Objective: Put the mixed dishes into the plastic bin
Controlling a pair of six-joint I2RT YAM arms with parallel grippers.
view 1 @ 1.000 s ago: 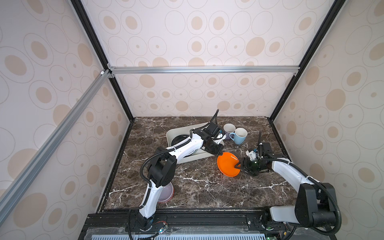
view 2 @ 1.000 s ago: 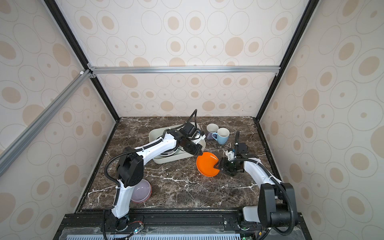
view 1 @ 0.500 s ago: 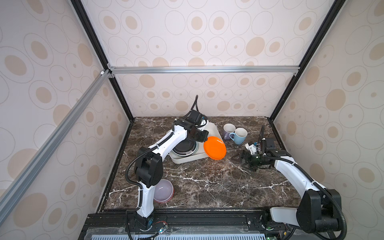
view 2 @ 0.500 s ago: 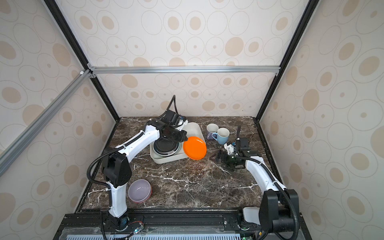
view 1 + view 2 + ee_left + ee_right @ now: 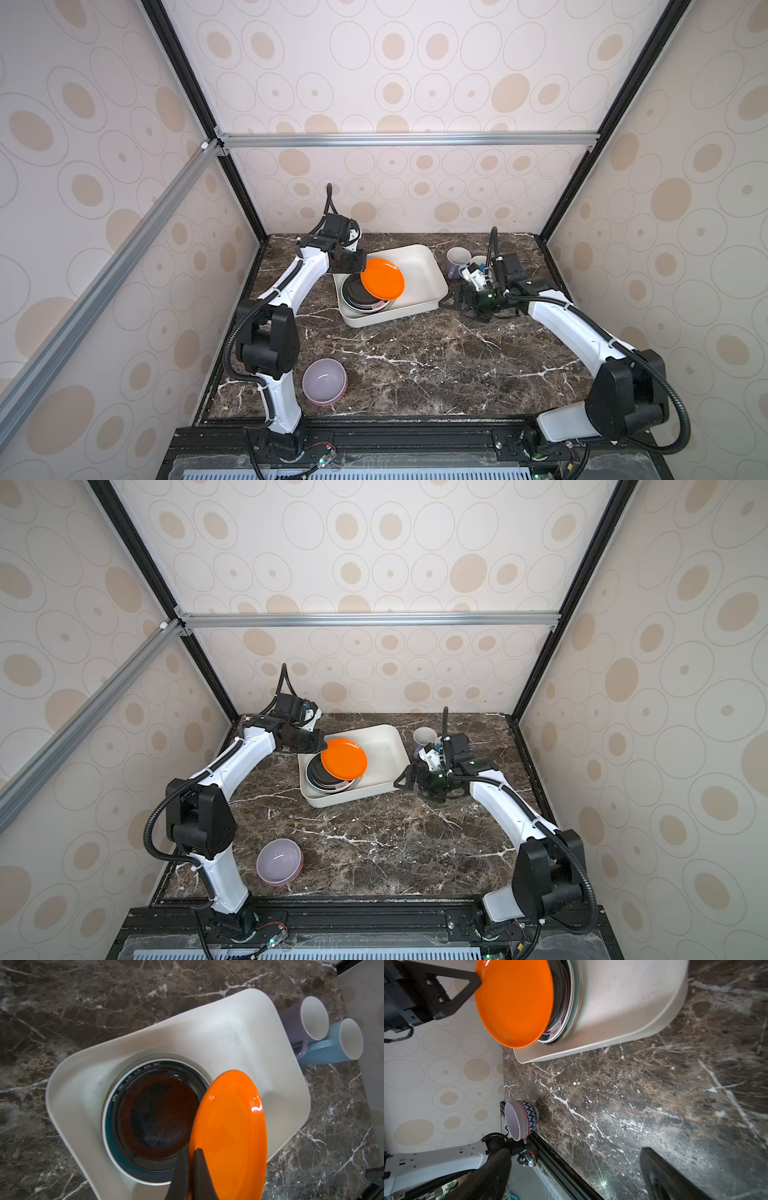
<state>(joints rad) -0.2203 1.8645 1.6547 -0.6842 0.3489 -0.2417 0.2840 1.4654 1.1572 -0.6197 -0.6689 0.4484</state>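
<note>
The black plate [image 5: 357,293] [image 5: 158,1118] is below my left gripper, so I will next move that gripper away from the mugs, lower the overhanging orange plate onto the black plate and let go of the orange plate's rim.
My left gripper [image 5: 362,266] is shut on the rim of the orange plate [image 5: 382,278], holding it tilted above a stack of plates [image 5: 361,301] in the off-white plastic bin [image 5: 419,266]. The left wrist view shows both fingers pinching the orange plate [image 5: 228,1132] over the black plate [image 5: 158,1118] on top of the stack. My right gripper [image 5: 451,299] stands open and empty just right of the bin. A lavender mug [image 5: 456,259] and a blue mug [image 5: 340,1043] stand behind it. A lavender bowl [image 5: 324,381] sits at the front left.
The right half of the bin [image 5: 239,1028] holds nothing. The mugs stand close to the bin's far right corner and the back wall. The bowl [image 5: 521,1120] is by the table's front edge, next to the left arm's base.
My left gripper has carried the orange plate from the table's middle leftward to over the bin's stack. My right gripper has opened, let go of the plate and drawn back toward the mugs.
</note>
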